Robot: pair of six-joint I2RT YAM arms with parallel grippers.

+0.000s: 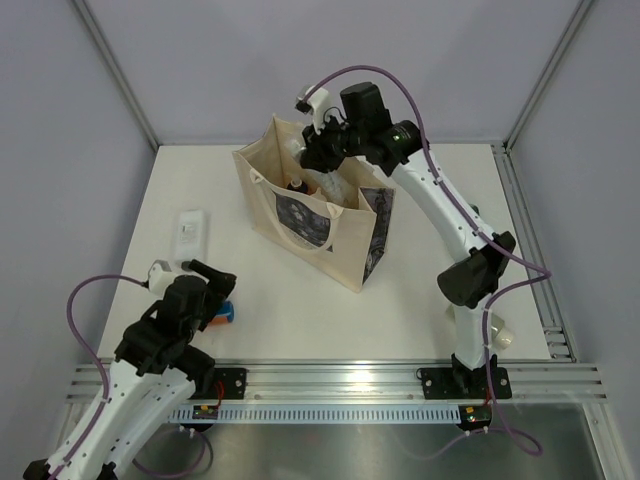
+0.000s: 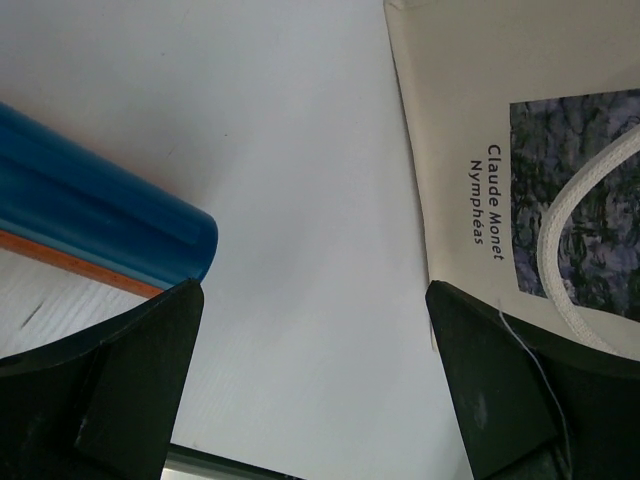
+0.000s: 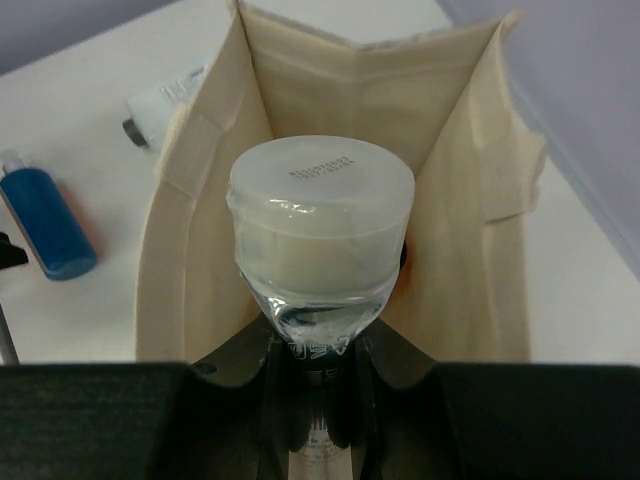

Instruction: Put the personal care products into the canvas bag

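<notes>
The clear plastic bottle is still high between the bag's sides, so the robot's right gripper needs to go down and slightly back into the bag's opening next.
The cream canvas bag stands open mid-table; its printed side fills the right of the left wrist view. My right gripper is shut on a clear plastic bottle with a frosted white cap and holds it over the bag's open mouth. Bottle tops show inside the bag. The blue-orange cylinder lies on the table beside my left gripper, which is open and empty. The white tube lies flat at the left.
The table's metal front rail runs along the near edge. Enclosure walls and posts ring the table. The bag's white loop handle hangs on its near side. A white item lies beyond the bag's wall.
</notes>
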